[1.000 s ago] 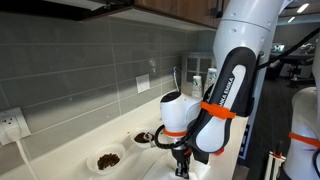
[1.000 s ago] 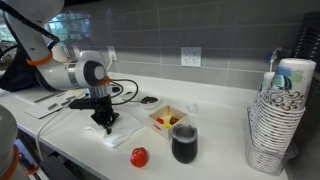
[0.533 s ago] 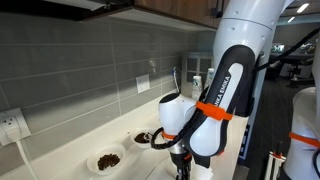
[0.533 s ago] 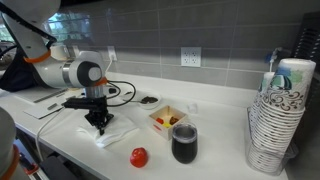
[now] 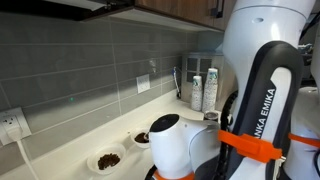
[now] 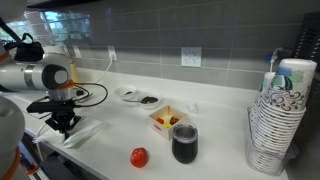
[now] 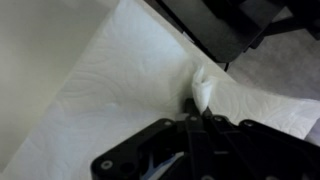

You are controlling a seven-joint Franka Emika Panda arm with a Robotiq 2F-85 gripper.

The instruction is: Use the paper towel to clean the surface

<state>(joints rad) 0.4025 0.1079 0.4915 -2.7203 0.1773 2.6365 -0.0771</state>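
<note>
My gripper is pinching the towel and should slide toward the tiled wall to wipe, then let go of the towel's fold there, because bare countertop stretches that way from the gripper.
My gripper [image 7: 196, 112] is shut, pinching a raised fold of the white paper towel [image 7: 110, 90] that lies flat on the off-white countertop [image 7: 30, 50]. In an exterior view the gripper [image 6: 62, 121] points down near the counter's left front edge, with the paper towel [image 6: 87, 132] spread beside and under it on the countertop [image 6: 225, 140]. In an exterior view the arm's own body [image 5: 190, 145] hides the gripper and the towel.
A red round object [image 6: 139, 157], a black cup [image 6: 184, 143], a small box of items [image 6: 168, 119] and a tall stack of paper cups [image 6: 277, 115] stand to the right. Two small bowls [image 5: 106, 159] [image 5: 141, 138] sit by the tiled wall. The paper cups stand further along.
The arm has slid left along the counter, dragging the paper towel with it. It has come closer to one exterior camera and now hides the gripper there.
</note>
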